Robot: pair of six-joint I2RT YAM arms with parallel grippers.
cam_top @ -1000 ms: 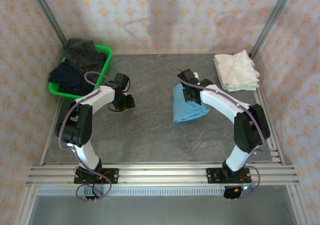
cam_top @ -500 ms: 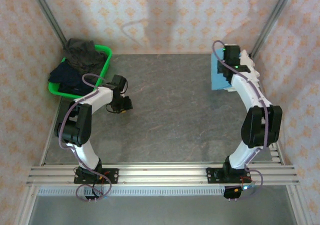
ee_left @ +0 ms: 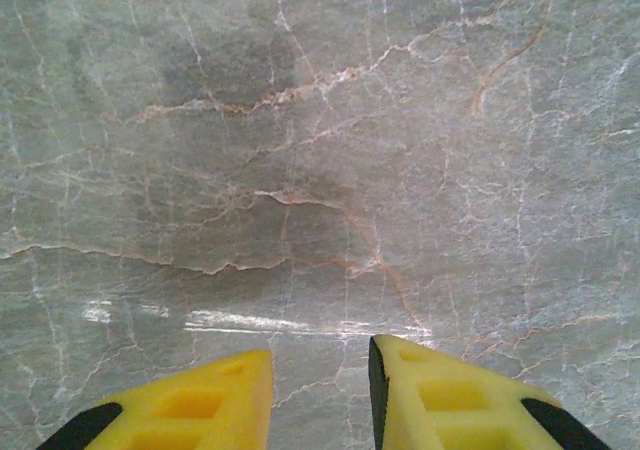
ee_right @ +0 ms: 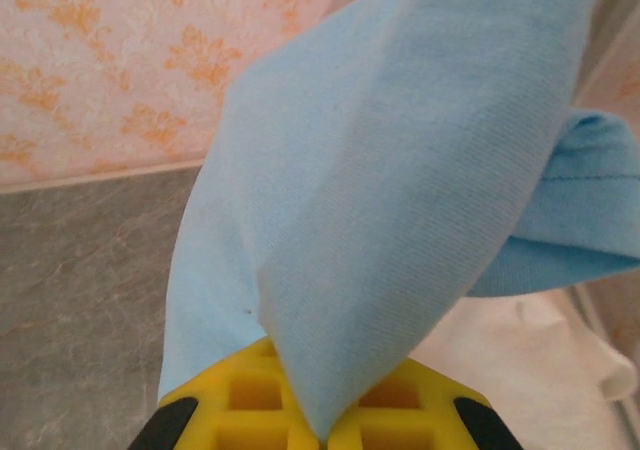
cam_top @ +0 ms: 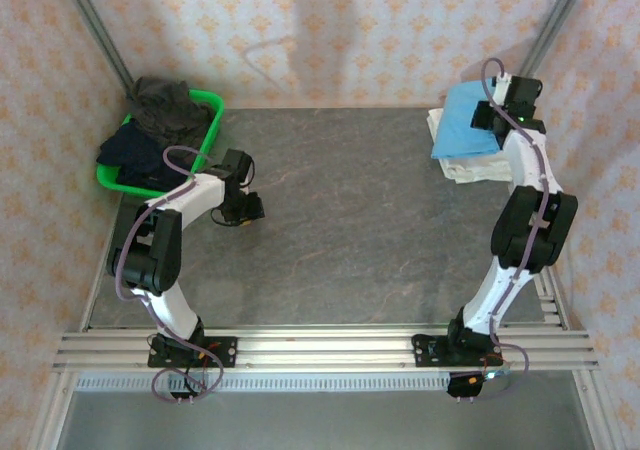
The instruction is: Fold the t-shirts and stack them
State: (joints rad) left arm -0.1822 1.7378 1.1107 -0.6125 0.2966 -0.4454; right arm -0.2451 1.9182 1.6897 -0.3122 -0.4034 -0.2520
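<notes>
The blue t-shirt's cloth still hangs raised above that stack (ee_right: 530, 370) of cream-white folded t-shirts, so the robot's right gripper should come down over the stack and release the blue t-shirt there.
A folded sky-blue t-shirt (cam_top: 462, 120) hangs over the cream-white folded t-shirts (cam_top: 478, 166) at the table's far right corner. My right gripper (cam_top: 492, 117) is shut on the blue t-shirt (ee_right: 400, 200), its cloth pinched between the yellow fingers (ee_right: 240, 395). The white stack (ee_right: 530, 370) lies below and to the right in the right wrist view. At the left of the table my left gripper (cam_top: 252, 207) hovers low over bare marble. Its yellow fingers (ee_left: 190, 410) stand apart with nothing between them.
A green plastic basket (cam_top: 208, 105) holding dark clothes (cam_top: 150, 130) sits at the far left corner, just behind the left arm. Metal frame posts (cam_top: 545, 40) and patterned walls close in the back and sides. An aluminium rail (cam_top: 320, 345) runs along the near edge.
My right arm has carried the blue t-shirt from the table's middle to the far right corner, over the white stack. The left gripper has barely shifted.
</notes>
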